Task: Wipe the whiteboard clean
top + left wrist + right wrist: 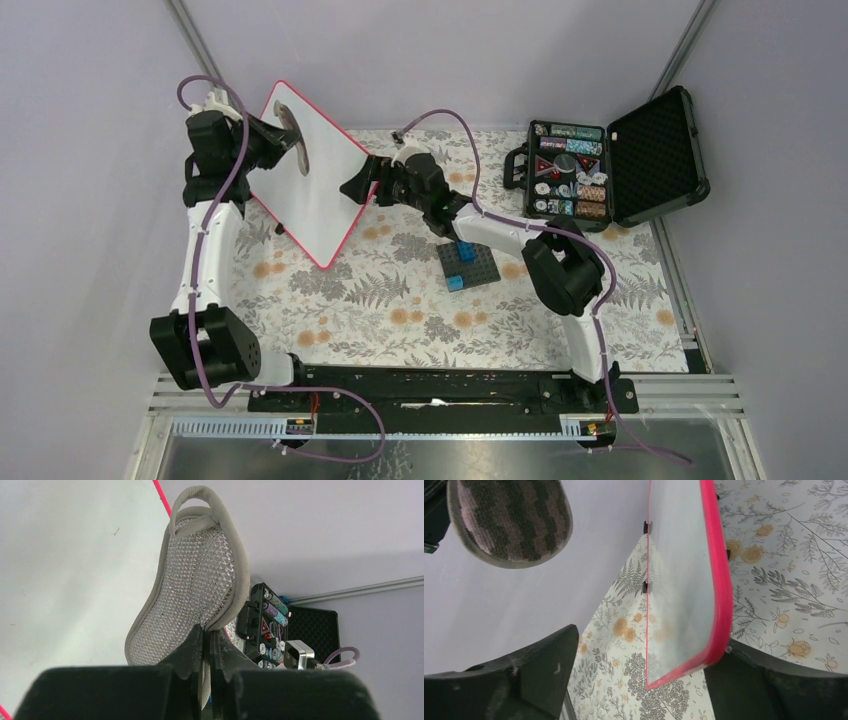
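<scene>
I need to bring my left gripper back and down next and release the pad on clear cloth by the baseplate, which is below the gripper and to its right in the top view.
The whiteboard [312, 195], white with a red-pink frame, stands tilted up on its edge at the back left of the table. Its face shows no writing in the left wrist view [65, 580]. My left gripper [283, 140] is shut on a grey mesh-backed wiping pad [296, 138], held at the board's upper part; the pad [195, 580] is held just off the board face. My right gripper [358, 186] is open around the board's right corner [681, 580]. Its right finger [754, 680] touches the red frame; the left finger stands well clear. The pad's striped side [509, 520] shows top left there.
An open black foam-lined case [605, 165] with poker chips stands at the back right. A dark baseplate [470, 265] with blue bricks lies mid-table under the right arm. A floral cloth [380, 310] covers the table.
</scene>
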`<state>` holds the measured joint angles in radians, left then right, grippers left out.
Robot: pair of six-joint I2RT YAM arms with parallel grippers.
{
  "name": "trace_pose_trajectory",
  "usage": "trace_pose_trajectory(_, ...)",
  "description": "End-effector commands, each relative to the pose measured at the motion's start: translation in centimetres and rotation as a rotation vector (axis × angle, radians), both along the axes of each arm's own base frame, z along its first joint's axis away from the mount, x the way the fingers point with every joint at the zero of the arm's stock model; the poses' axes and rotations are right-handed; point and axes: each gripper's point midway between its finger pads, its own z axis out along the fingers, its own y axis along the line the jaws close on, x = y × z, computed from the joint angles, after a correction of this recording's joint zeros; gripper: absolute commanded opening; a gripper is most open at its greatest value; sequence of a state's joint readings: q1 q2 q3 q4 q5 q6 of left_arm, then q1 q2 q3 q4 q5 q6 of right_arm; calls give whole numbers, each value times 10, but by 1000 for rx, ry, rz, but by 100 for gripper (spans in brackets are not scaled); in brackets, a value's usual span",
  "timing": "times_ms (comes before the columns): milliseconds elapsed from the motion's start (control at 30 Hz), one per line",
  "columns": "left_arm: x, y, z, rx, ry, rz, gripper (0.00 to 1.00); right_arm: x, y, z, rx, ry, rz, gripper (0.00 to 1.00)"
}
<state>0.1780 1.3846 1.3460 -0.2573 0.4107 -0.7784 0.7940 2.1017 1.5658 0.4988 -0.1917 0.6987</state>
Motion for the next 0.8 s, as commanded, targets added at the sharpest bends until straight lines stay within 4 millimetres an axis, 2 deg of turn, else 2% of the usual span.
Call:
trace_pose_trajectory(0,-9,-1,56,32,-139,-2,0,-3,-12,49,4,-58,-52,99)
trace_pose_trajectory(200,-15,-31,62,74,-146,-99,0,-10,-34,46,-64,-1,-101,100)
trace_pose_trajectory(333,-26,-67,59,145,-145,-196,0,-16,-60,51,-109,12,-118,100)
trace_pose_trajectory(400,-38,-91,50,200,-135,-252,0,-21,-79,49,-172,8,-130,100)
trace_pose_trajectory(500,-59,-116,26,322,-96,-291,0,-33,-118,48,-221,3,-165,100)
trace_pose_trajectory(533,-67,-123,15,367,-78,-299,0,-38,-134,51,-228,-15,-183,100)
trace_pose_trajectory(567,-78,-132,4,413,-61,-321,0,-45,-153,46,-253,-27,-201,100)
trace_pose_trajectory(700,-125,-167,-48,576,31,-392,0,-66,-220,72,-322,-150,-310,100)
trace_pose_trajectory(767,-143,-177,-78,690,83,-389,0,-75,-255,83,-369,-204,-383,99)
